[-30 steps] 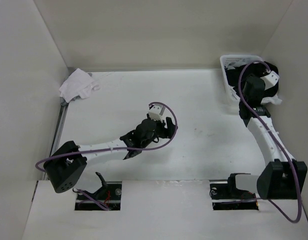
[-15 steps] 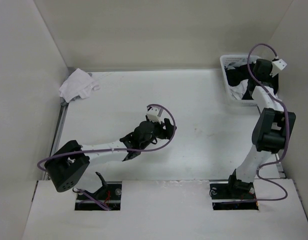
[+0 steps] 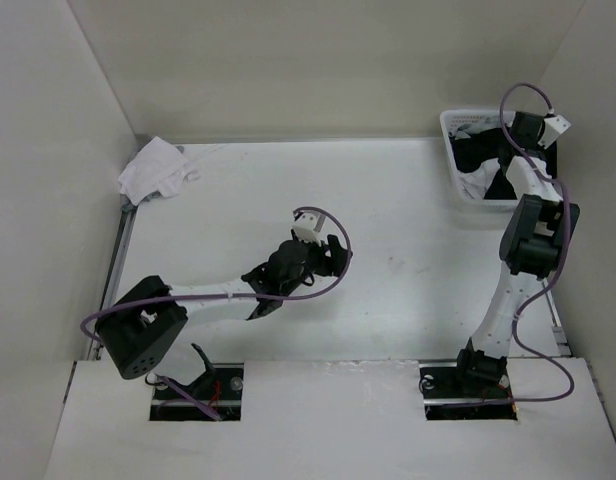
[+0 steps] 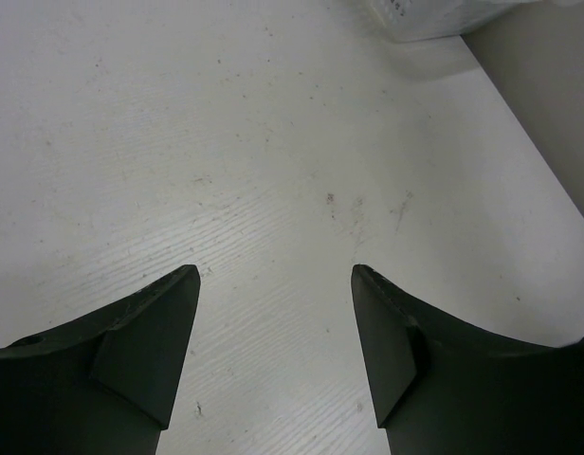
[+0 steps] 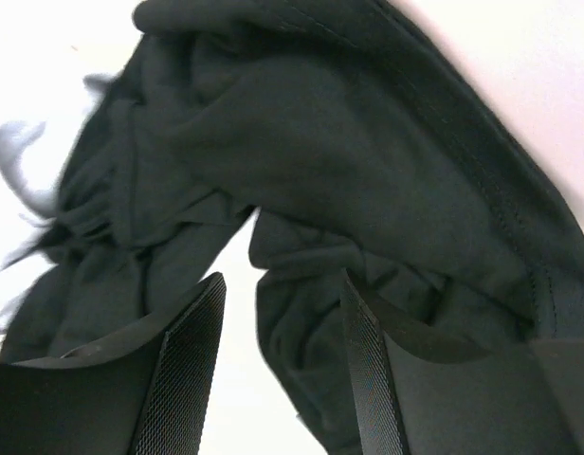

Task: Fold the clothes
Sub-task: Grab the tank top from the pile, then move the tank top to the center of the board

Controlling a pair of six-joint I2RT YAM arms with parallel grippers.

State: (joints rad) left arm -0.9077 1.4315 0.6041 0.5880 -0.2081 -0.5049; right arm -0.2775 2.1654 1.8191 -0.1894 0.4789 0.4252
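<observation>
My right gripper next needs to lower further into the basket and close on the black tank top's hanging fold (image 5: pixel 300 273), because that fabric already lies between its open fingers.
The clothes, a crumpled black tank top (image 3: pixel 477 157), lie in the white basket (image 3: pixel 451 150) at the table's far right corner. My right gripper (image 3: pixel 507 166) reaches down into that basket. In the right wrist view the black tank top (image 5: pixel 368 142) fills most of the picture. My right gripper (image 5: pixel 282 284) stands open against it, with a hanging fold of the fabric between the fingers and a gap beside the left finger. My left gripper (image 3: pixel 333 255) hovers over the middle of the table, and in its own view my left gripper (image 4: pixel 273 273) is wide open over bare white tabletop.
A small white cloth bundle (image 3: pixel 153 170) lies at the far left corner by the wall. White fabric (image 5: pixel 27 152) shows under the black tank top in the basket. The basket's corner (image 4: pixel 434 19) appears at the top of the left wrist view. Walls close in on the table at both sides and the back.
The right arm has straightened up and swung its gripper into the basket onto the black fabric. The left arm has hardly moved.
</observation>
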